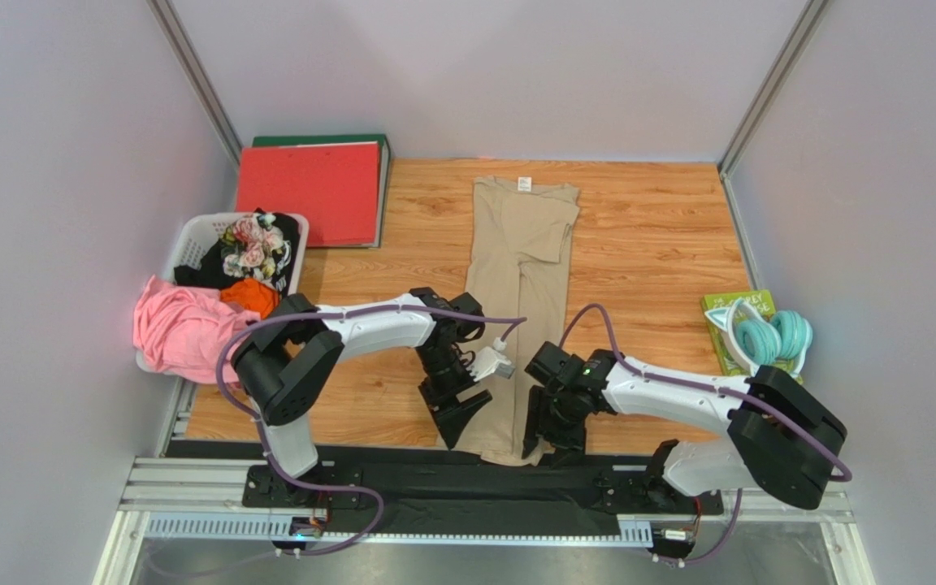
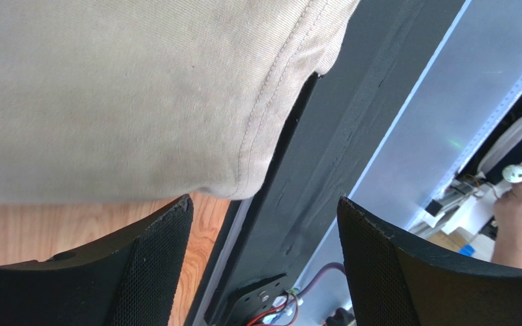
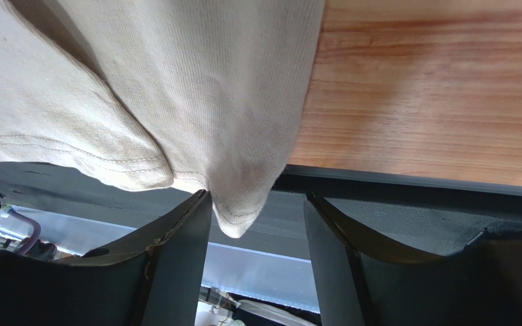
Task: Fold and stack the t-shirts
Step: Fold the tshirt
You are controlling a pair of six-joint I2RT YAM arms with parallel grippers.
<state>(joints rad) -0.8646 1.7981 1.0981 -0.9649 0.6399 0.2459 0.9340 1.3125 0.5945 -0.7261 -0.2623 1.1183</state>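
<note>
The robot's left gripper will move down onto the t-shirt hem's near corner (image 2: 242,189) on the basket side and close, because that corner lies between the gripper's open fingers.
A tan t-shirt (image 1: 522,280) lies folded lengthwise into a long strip down the middle of the wooden table, its near end draped over the table's front edge. My left gripper (image 1: 449,414) sits at the strip's near left side. In the left wrist view the left gripper (image 2: 264,224) is wide open and holds nothing, with the shirt's stitched hem (image 2: 107,102) just above its left finger. My right gripper (image 1: 544,436) is at the near right corner. In the right wrist view it (image 3: 257,197) stands open, a corner of the shirt (image 3: 243,210) hanging loose between the jaws by the left finger.
A white laundry basket (image 1: 192,238) with mixed clothes and a pink garment (image 1: 180,329) stands at the left. A red binder (image 1: 311,189) lies at the back left. Teal headphones (image 1: 772,335) rest on a green box (image 1: 723,305) at the right. A black rail (image 1: 436,469) runs along the near edge.
</note>
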